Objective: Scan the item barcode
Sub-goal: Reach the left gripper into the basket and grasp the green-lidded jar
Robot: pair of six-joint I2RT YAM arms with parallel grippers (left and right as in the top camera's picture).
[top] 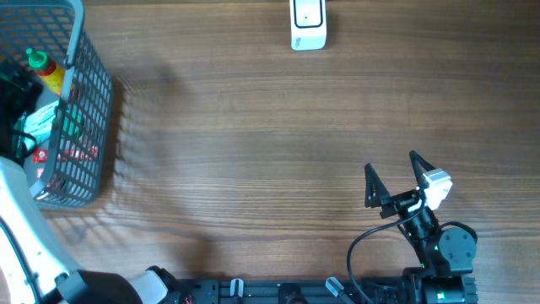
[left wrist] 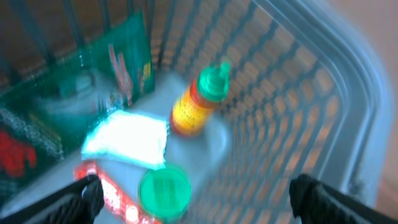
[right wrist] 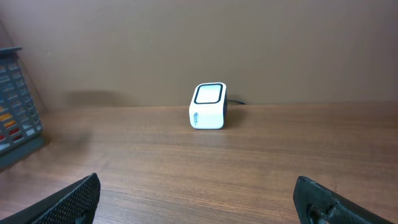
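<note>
My left gripper will go down with its open fingers around the lid's rim, because the round green lid [left wrist: 165, 193] faces up below it, beside the white packet [left wrist: 127, 138].
The white barcode scanner [top: 308, 24] stands at the table's far edge and faces the right wrist camera [right wrist: 208, 106]. The items lie in the grey mesh basket [top: 93, 93] at the left: a sauce bottle with a green cap [top: 44, 69] [left wrist: 199, 102], a white packet [left wrist: 127, 138], a round green lid [left wrist: 164, 191], and green and red packages. My left gripper [left wrist: 202, 202] hangs open inside the basket above them, holding nothing; its view is blurred. My right gripper [top: 391, 165] [right wrist: 202, 199] sits open over bare table at the near right, empty.
The basket's wall [left wrist: 298, 106] rises close on the right of the left gripper. A corner of the basket [right wrist: 15, 99] shows at the left of the right wrist view. A cable runs behind the scanner.
</note>
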